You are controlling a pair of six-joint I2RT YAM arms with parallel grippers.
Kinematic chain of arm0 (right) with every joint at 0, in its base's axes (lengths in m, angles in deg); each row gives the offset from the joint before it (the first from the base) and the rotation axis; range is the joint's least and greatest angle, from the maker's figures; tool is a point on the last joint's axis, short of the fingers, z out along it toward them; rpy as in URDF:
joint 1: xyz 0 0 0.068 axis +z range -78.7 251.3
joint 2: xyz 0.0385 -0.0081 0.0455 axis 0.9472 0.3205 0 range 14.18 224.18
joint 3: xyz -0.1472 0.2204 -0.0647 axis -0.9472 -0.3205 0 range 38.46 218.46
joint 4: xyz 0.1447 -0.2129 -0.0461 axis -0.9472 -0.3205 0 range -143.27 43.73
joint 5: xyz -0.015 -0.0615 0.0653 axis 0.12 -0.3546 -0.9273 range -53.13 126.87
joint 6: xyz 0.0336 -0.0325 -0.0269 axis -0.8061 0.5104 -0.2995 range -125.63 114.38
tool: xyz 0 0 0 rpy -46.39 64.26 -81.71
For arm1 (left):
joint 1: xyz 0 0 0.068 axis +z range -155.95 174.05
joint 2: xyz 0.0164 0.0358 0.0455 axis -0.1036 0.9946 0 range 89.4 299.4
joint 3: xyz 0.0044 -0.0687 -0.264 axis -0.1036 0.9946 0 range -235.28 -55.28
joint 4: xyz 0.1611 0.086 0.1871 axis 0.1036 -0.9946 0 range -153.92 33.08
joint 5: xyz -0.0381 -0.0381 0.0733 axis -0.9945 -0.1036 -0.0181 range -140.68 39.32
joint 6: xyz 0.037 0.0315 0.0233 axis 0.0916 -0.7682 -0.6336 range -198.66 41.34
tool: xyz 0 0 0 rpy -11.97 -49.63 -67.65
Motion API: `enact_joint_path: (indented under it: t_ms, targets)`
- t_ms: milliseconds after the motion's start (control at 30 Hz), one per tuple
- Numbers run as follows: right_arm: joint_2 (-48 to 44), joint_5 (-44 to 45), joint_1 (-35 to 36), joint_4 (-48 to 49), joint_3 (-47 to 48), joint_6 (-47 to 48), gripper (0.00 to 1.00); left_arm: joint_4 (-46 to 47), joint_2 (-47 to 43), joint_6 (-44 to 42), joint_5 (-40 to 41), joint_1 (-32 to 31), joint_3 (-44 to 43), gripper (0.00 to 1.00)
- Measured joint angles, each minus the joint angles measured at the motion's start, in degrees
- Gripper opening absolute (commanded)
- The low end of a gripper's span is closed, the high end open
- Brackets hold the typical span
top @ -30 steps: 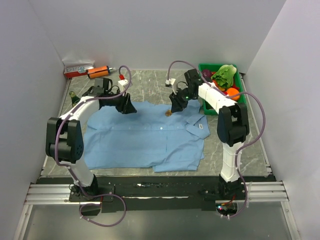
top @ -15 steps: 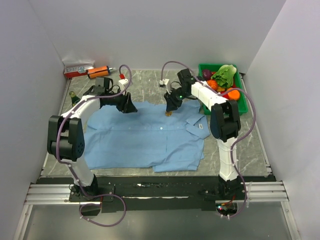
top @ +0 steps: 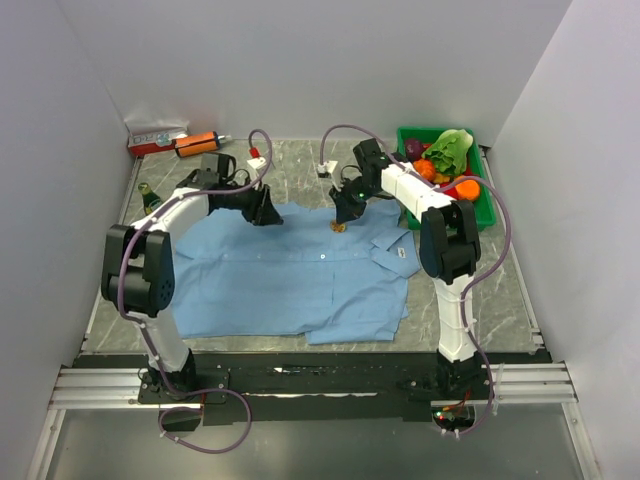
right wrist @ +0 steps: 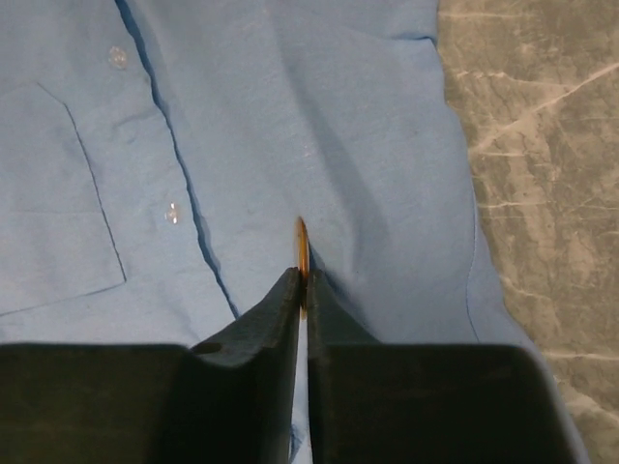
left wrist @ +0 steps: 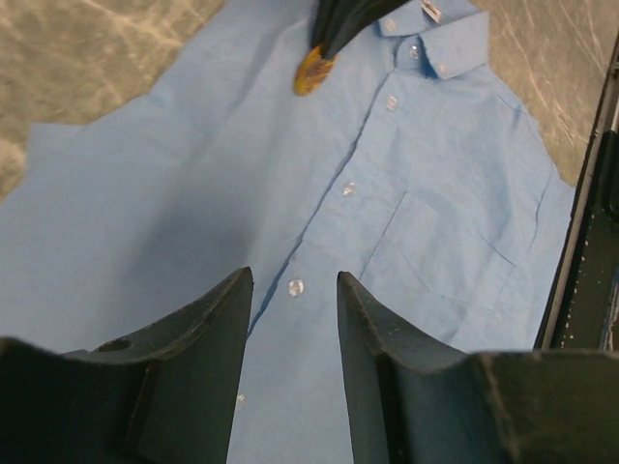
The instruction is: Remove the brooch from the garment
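Note:
My left gripper should move its open fingers across to the right in the top view, onto the brooch's loose edge [top: 338,229] [left wrist: 308,81], which sticks out from my right gripper.
The light blue shirt [top: 290,270] lies flat on the table, collar to the right. The small brownish-gold brooch [top: 338,227] sits near the shirt's far edge. It also shows in the left wrist view [left wrist: 311,72] and, edge-on, in the right wrist view [right wrist: 302,246]. My right gripper [top: 341,217] is shut on the brooch, which stands upright between its fingertips [right wrist: 288,290]. My left gripper [top: 268,213] is open and empty over the shirt's far left part, its fingers [left wrist: 218,329] either side of a white button [left wrist: 295,287].
A green bin [top: 478,211] of toy vegetables stands at the far right, next to my right arm. An orange tube [top: 196,143] and a red-and-white packet [top: 155,140] lie at the far left corner. Grey walls close in on both sides.
My left gripper has moved right along the shirt's far edge, toward the brooch. My right gripper moved a little left and down and closed on the brooch.

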Motion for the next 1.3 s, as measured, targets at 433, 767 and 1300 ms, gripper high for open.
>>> enact_joint_path:
  t_ms: [433, 767, 1300]
  targets:
    - [3.21, -11.54, -1.29, -12.31, 11.23, -15.28, 0.00, 6.91, 2.10, 1.73, 0.42, -7.08, -0.20, 0.47]
    - [2.95, -19.67, -2.27, -9.01, -1.42, -38.82, 0.00, 22.16, -10.51, -3.08, 18.88, -19.67, 14.14, 0.52]
    - [0.76, -38.16, -7.61, 17.05, -19.21, -75.60, 0.00, 22.49, -11.43, -15.43, 28.02, -28.50, 14.40, 0.54]
